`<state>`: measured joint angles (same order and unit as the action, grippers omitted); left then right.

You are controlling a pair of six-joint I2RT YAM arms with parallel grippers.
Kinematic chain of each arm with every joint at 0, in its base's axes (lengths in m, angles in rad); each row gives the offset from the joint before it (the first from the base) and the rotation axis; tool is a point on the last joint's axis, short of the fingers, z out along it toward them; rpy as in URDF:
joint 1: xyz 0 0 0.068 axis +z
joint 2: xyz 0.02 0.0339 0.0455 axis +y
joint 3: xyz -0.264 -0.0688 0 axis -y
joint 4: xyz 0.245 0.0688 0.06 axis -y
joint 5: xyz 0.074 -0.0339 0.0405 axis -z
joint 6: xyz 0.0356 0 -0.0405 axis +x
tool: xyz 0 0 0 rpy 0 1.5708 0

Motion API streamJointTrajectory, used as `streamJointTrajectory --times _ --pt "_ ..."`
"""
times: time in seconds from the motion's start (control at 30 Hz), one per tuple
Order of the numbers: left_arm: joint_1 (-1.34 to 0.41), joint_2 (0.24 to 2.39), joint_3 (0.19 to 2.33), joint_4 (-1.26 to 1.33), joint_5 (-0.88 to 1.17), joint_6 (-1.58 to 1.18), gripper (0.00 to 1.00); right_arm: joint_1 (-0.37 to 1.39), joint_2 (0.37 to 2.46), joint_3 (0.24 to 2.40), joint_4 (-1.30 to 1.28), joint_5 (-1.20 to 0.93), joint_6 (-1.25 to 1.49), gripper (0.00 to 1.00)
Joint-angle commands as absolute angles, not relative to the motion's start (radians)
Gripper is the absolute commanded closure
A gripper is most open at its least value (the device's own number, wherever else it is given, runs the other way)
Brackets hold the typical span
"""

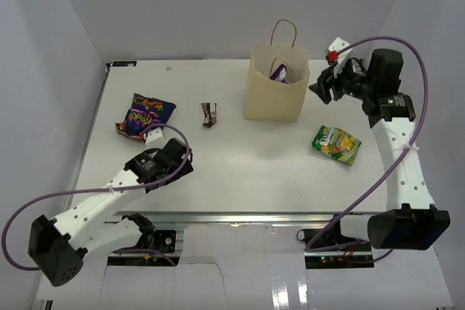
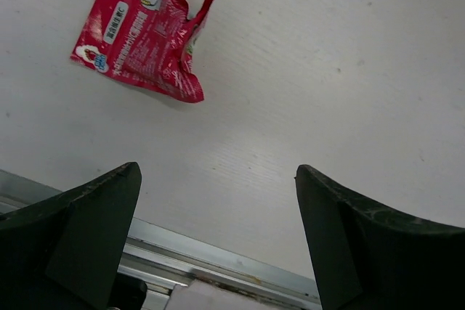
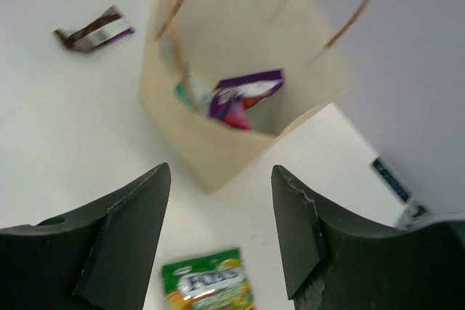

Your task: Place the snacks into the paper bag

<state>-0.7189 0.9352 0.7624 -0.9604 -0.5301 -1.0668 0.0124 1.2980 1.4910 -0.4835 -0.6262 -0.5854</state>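
The pink-red packet [image 2: 142, 30] is below my left gripper and outward of it, so next my left gripper needs to move its open fingers outward and down onto the crumpled edge that stands up.
The tan paper bag [image 1: 275, 96] stands upright at the back of the table and holds a purple packet [image 1: 279, 72]. In the right wrist view the paper bag [image 3: 218, 143] shows the purple packet [image 3: 245, 92] and a teal-white one [image 3: 189, 92] inside. My right gripper [image 1: 324, 87] [image 3: 221, 170] is open and empty, raised just right of the bag. A green-yellow packet [image 1: 336, 144] [image 3: 207, 284] lies on the table below it. A dark blue-purple packet [image 1: 145, 115] and a small brown one [image 1: 210, 115] [image 3: 93, 30] lie to the left. My left gripper [image 1: 151, 138] [image 2: 216, 172] is open and empty. A pink-red packet [image 2: 142, 30] lies ahead of it.
A metal rail [image 2: 218, 259] along the table's edge runs close under the left fingers. White walls enclose the table on the left, back and right. The bag's two loop handles [image 1: 284, 30] stand up above its mouth.
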Motion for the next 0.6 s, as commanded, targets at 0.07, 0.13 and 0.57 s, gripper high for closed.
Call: streamJointTrajectory --times 0.07,0.13,0.57 --pt "-0.569 1.135 0.819 -0.905 -0.528 -0.861 0.02 0.012 1.165 1.235 -0.574 -0.693 -0.58 0.36" --pt "-0.493 1.193 0.822 -0.824 -0.493 -0.793 0.03 0.011 1.143 1.177 -0.592 -0.704 -0.586 0.35" --pt "-0.348 1.425 0.807 -0.62 -0.313 -0.606 0.49 0.012 1.1 1.094 -0.666 -0.845 -0.574 0.33"
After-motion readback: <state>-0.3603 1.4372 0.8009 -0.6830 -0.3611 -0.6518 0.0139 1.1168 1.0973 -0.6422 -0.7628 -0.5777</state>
